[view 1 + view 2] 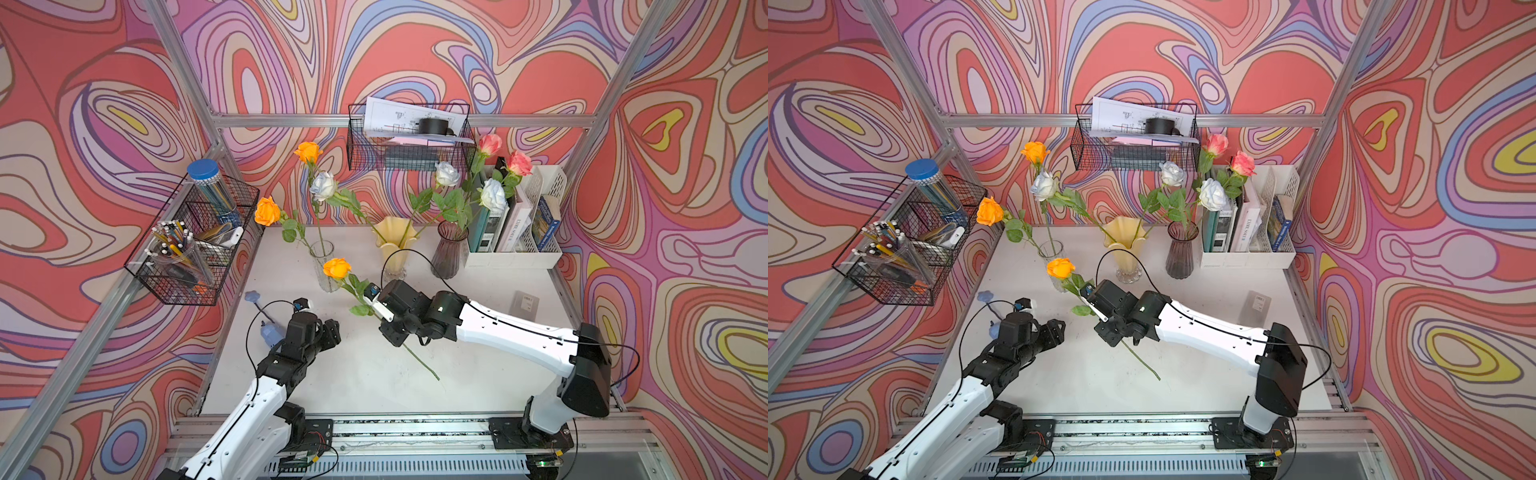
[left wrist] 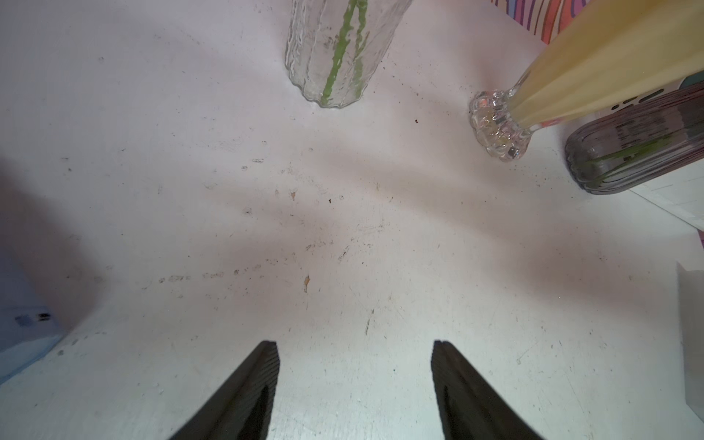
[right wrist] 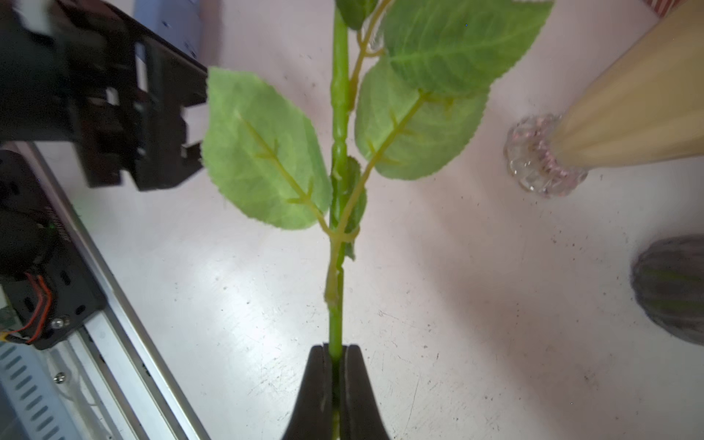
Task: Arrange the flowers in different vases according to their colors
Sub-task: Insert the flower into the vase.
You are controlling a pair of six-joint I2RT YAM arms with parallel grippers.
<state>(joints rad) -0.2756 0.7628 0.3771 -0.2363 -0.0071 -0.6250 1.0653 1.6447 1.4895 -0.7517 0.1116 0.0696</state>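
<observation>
My right gripper rises outward next and tilts the stem upright. It then lowers the stem into the clear glass vase's opening and releases, since that vase already holds matching orange flowers.
My right gripper is shut on the green stem of an orange flower. It holds the flower slanted above the table, bloom toward the clear glass vase and stem end low toward the front. That vase holds two orange flowers. White flowers lean out of the yellow ruffled vase. Pink flowers rise from the purple ribbed vase. My left gripper hangs open and empty over bare table, left of the held stem, in both top views.
A wire basket with a pen jar hangs on the left wall. Another basket with papers hangs at the back. A white file holder with books stands back right. A blue flower toy and a grey card lie on the table.
</observation>
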